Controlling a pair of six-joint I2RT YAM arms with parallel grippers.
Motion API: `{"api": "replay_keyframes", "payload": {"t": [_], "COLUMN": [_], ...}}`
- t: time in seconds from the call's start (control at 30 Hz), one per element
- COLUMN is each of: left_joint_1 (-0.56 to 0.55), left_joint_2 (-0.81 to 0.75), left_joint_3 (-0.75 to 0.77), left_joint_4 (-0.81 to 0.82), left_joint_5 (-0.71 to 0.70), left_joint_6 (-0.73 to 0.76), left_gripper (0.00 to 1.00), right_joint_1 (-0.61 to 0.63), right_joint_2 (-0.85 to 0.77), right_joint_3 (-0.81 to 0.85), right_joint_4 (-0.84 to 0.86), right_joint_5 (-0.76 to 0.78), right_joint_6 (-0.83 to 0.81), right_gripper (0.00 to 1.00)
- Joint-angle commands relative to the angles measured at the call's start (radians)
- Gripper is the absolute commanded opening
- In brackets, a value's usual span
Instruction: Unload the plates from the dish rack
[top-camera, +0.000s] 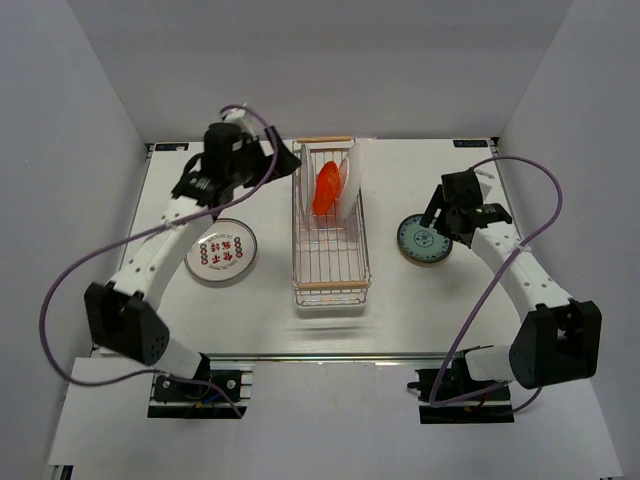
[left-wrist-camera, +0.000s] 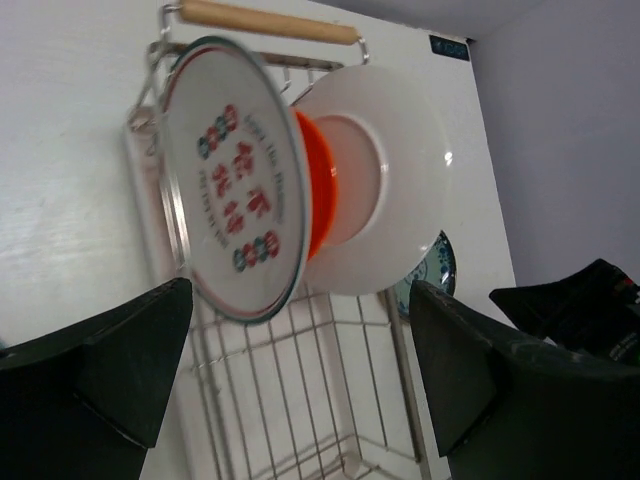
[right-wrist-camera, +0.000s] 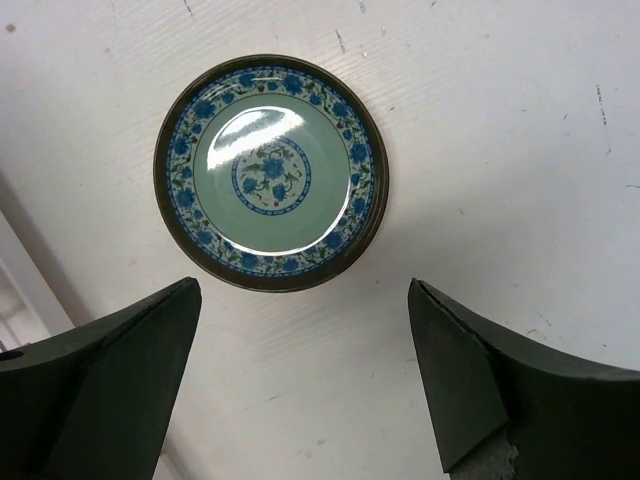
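Next, my left gripper moves toward the rack (top-camera: 331, 262) and down, fingers astride the upper rim of the white plate with red marks, since that plate stands nearest on edge.
The dish rack (top-camera: 331, 262) stands mid-table. At its far end three plates stand on edge: a white one with red marks and a teal rim (left-wrist-camera: 232, 180), an orange-red one (top-camera: 326, 188) and a plain white one (top-camera: 349, 180). My left gripper (top-camera: 287, 160) is open and empty, just left of the rack's far end, facing these plates (left-wrist-camera: 300, 370). A white plate with red marks (top-camera: 220, 252) lies flat on the table left of the rack. A teal patterned plate (right-wrist-camera: 270, 172) lies flat to the right. My right gripper (top-camera: 440, 212) hovers open and empty above its edge.
The rack has wooden handles at the far end (left-wrist-camera: 268, 22) and the near end (top-camera: 331, 286); its near half holds nothing. White walls enclose the table on the left, back and right. The left arm's purple cable (top-camera: 80, 270) loops over the left side.
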Motion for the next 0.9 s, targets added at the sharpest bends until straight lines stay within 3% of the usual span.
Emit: {"api": "replay_keyframes", "payload": {"t": [0.0,0.13,0.37,0.47,0.53,0.63,0.87], "left_joint_1": [-0.092,-0.137,-0.197,-0.208,-0.217,-0.217,-0.235], "left_joint_2": [0.142,0.279,0.43,0.456,0.476,0.502,0.52], "left_joint_3": [0.195,0.346,0.498,0.518,0.527,0.558,0.593], "left_joint_4": [-0.105,-0.191,-0.28,-0.288,-0.292,-0.303,-0.329], "left_joint_5": [-0.115,-0.299,-0.385,-0.422,-0.441,-0.45,-0.474], "left_joint_6": [0.078,0.097,0.109,0.109,0.109,0.109,0.1], "left_gripper": [0.98,0.98,0.96,0.84,0.7,0.55,0.35], "right_joint_1": [-0.019,-0.033,-0.054,-0.06,-0.065,-0.071,-0.079], "right_joint_2": [-0.042,-0.054,-0.017,-0.002,0.003,0.007,0.0], "right_joint_3": [-0.024,-0.044,-0.036,-0.036,-0.038,-0.036,-0.035], "right_joint_4": [0.04,0.045,0.045,0.042,0.042,0.039,0.039], "right_joint_5": [-0.018,-0.039,-0.09,-0.105,-0.116,-0.12,-0.137], "right_joint_6": [-0.02,-0.029,-0.049,-0.054,-0.057,-0.058,-0.064], "right_gripper": [0.89,0.89,0.89,0.89,0.89,0.89,0.89]}}
